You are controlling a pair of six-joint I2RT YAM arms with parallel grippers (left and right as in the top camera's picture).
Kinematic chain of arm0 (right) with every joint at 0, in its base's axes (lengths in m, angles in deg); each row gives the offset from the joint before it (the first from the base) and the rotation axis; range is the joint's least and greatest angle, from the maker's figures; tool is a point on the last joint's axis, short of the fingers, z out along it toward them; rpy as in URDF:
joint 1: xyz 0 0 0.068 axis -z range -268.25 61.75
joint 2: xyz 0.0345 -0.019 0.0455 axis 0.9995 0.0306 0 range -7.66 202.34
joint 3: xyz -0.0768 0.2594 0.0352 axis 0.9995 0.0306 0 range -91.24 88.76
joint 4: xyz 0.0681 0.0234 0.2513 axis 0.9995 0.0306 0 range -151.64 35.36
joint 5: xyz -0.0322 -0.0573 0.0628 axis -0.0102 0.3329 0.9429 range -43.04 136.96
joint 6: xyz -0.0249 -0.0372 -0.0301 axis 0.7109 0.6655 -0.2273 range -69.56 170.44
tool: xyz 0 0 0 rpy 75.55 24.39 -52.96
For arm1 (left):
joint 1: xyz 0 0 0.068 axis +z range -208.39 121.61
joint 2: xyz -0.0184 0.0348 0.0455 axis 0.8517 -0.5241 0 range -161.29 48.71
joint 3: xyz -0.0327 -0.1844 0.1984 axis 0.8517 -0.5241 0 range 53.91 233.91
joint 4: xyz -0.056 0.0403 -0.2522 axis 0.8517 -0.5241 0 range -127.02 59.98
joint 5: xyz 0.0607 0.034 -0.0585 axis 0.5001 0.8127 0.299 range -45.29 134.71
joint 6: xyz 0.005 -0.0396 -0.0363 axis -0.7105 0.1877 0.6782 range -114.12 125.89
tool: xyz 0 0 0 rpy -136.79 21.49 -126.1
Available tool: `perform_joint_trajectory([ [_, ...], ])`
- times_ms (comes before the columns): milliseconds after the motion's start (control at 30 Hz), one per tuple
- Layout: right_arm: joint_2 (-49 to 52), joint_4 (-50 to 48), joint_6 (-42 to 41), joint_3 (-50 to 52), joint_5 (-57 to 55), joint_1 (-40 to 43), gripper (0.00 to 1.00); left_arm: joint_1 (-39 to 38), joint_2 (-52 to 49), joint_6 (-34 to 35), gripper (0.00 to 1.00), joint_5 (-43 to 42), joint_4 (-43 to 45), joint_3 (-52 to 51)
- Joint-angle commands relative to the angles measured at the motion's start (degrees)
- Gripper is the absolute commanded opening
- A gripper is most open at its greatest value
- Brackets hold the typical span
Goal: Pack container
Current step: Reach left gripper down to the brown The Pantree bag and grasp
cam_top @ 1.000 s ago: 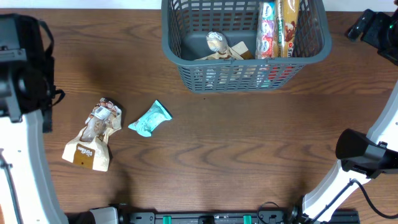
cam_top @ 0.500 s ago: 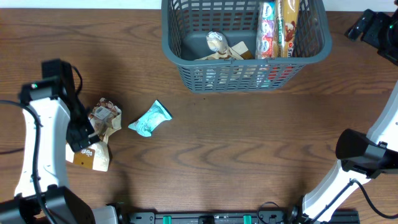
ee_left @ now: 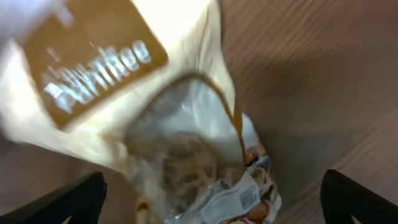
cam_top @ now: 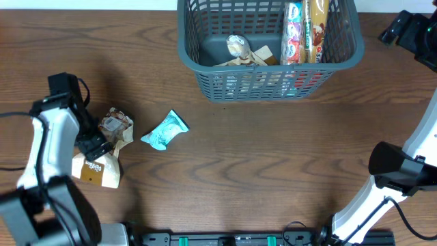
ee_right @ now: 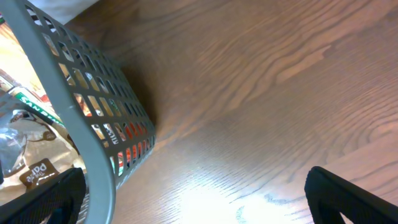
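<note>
My left gripper lowers with a slight turn onto the snack bag's clear window beside its brown label next, since that part lies between my spread fingers.
The container, a dark grey-blue slotted basket, stands at the table's far middle. It holds a cream packet and two tall upright packets. A cream and brown snack bag lies at the left, and a teal packet lies to its right. My left gripper is open right over the snack bag. The bag fills the left wrist view between the spread fingertips. My right gripper is open and empty beside the basket's right corner, above bare table.
The wooden table spreads in front of the basket. The right arm's white base stands at the front right corner. The top end of the snack bag is printed.
My left arm has swung in from the left edge and come down over the cream and brown snack bag. The right arm, the basket and the packets have not moved.
</note>
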Motion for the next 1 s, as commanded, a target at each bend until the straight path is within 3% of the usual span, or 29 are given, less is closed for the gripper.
perform_joint_trajectory([
  [0, -0.2, 0.2, 0.3, 0.0, 0.2, 0.2, 0.99, 0.2, -5.1, 6.3, 0.99, -9.1, 2.8, 0.0],
  [167, -0.2, 0.4, 0.3, 0.1, 0.2, 0.2, 0.99, 0.1, -8.9, 9.6, 0.99, -13.9, 5.2, 0.0],
  [367, -0.2, 0.4, 0.3, 0.0, 0.2, 0.2, 0.99, 0.2, -9.0, 9.9, 0.99, -9.6, 4.6, 0.0],
  [967, -0.2, 0.4, 0.3, 0.0, 0.2, 0.2, 0.99, 0.2, -15.4, 6.5, 0.99, -7.6, 0.3, 0.0],
])
